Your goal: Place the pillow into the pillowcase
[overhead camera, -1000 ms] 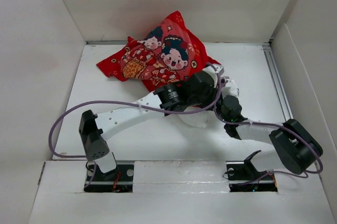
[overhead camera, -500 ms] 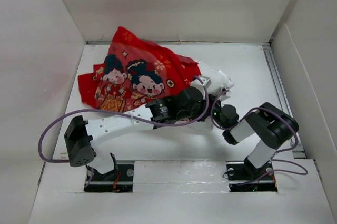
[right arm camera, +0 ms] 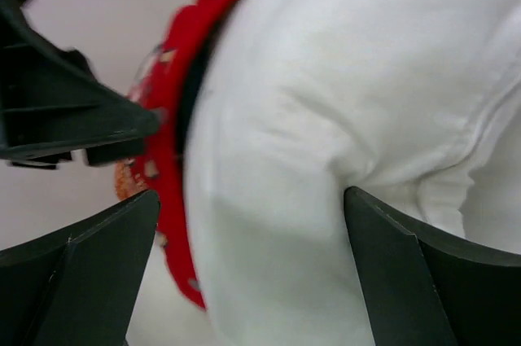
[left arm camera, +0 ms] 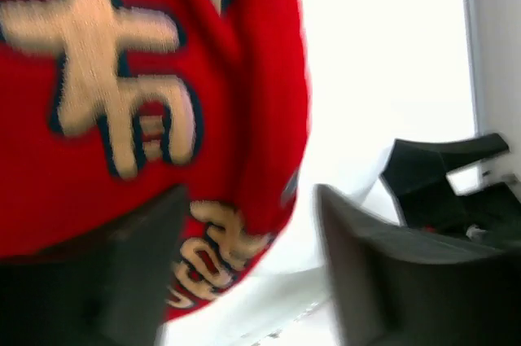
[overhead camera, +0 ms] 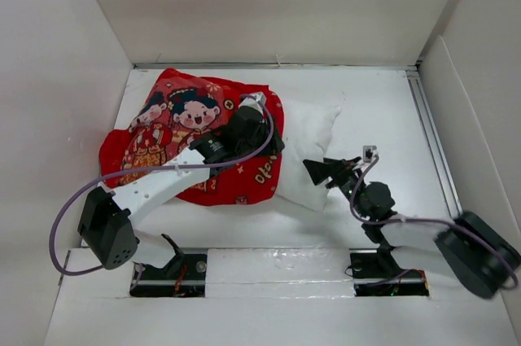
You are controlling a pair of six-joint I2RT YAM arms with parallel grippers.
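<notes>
Next, the left gripper moves outward along the case's edge and comes down onto the hem's far end, since white pillow (overhead camera: 313, 138) still sticks out.
The red pillowcase (overhead camera: 163, 142) with its two cartoon figures lies on the left half of the table. The white pillow (overhead camera: 313, 138) sticks out of its right side, partly covered by it. My left gripper (overhead camera: 269, 142) hovers over the case's right edge. In the left wrist view its jaws stand apart (left arm camera: 248, 281), with the gold-lettered red hem (left arm camera: 212, 256) and white pillow (left arm camera: 366, 77) beyond them. My right gripper (overhead camera: 321, 171) is wide open at the pillow's near right corner. In the right wrist view the pillow (right arm camera: 342, 77) bulges between its fingers (right arm camera: 252, 224) and the red hem (right arm camera: 167, 159) rings it.
White walls (overhead camera: 65, 77) box in the table on the left, back and right. A metal rail (overhead camera: 431, 126) runs along the right side. Purple cables (overhead camera: 65, 216) loop from both arms near the front edge.
The pillowcase swung left and came down with the pillow sticking out of its right side. My left gripper's jaws parted from shut. My right gripper opened wide and drew back toward the near side.
</notes>
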